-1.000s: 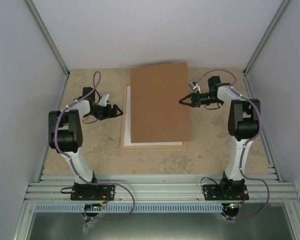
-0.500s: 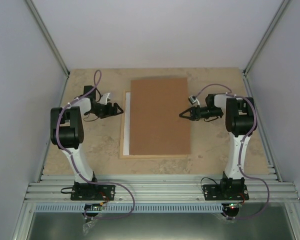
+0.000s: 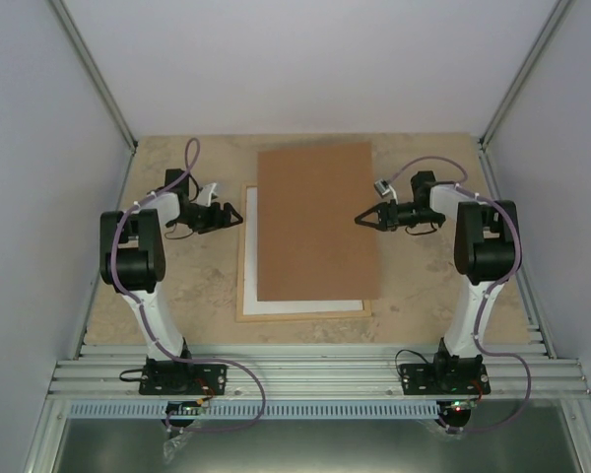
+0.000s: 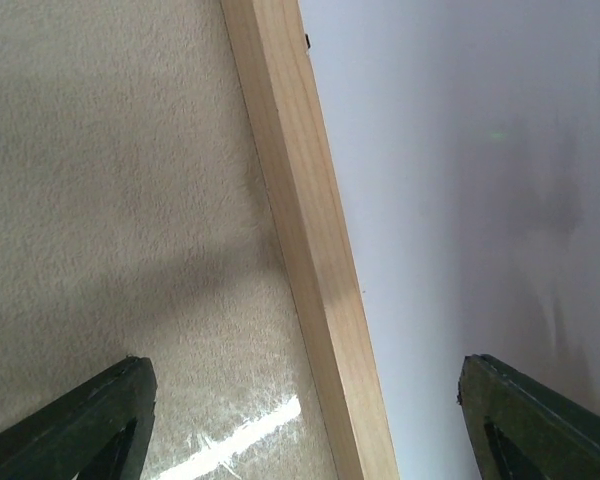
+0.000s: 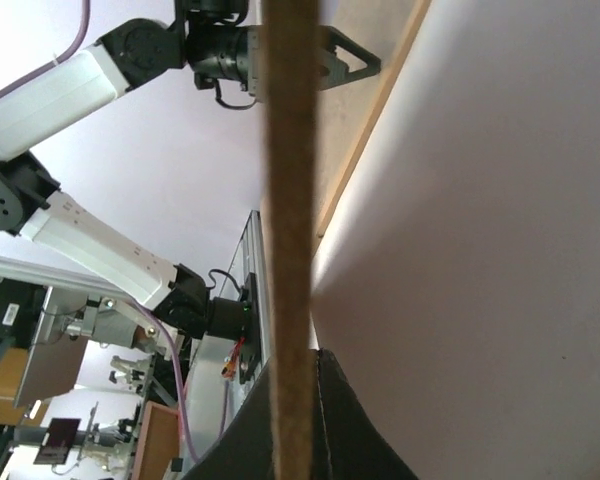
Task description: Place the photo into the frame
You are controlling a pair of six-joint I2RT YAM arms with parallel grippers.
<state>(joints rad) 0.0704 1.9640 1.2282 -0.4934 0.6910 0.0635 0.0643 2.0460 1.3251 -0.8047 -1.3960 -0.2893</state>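
A part of the frame still shows beside the panel [image 3: 315, 222], so the robot will next lower its right gripper to the left in the top view and let go of the panel onto the frame's white surface.
The frame [image 3: 241, 258] of light wooden slats lies flat at the table's middle, with a white surface [image 3: 305, 306] inside it. My right gripper [image 3: 360, 219] is shut on the right edge of a brown backing panel [image 3: 315, 222] and holds it over the frame; in the right wrist view the panel's edge [image 5: 290, 200] runs between the fingers [image 5: 345, 430]. My left gripper [image 3: 238, 216] is open and empty, straddling the frame's left slat [image 4: 310, 250]. The photo is hidden or out of view.
White enclosure walls stand left, right and behind. Aluminium rails [image 3: 315, 374] run along the near edge by the arm bases. Bare beige tabletop [image 3: 187, 286] lies on both sides of the frame.
The brown panel came down from a raised tilt onto the frame, then shifted slightly away and to the right, baring a white strip at the near end. My left gripper edged towards the frame.
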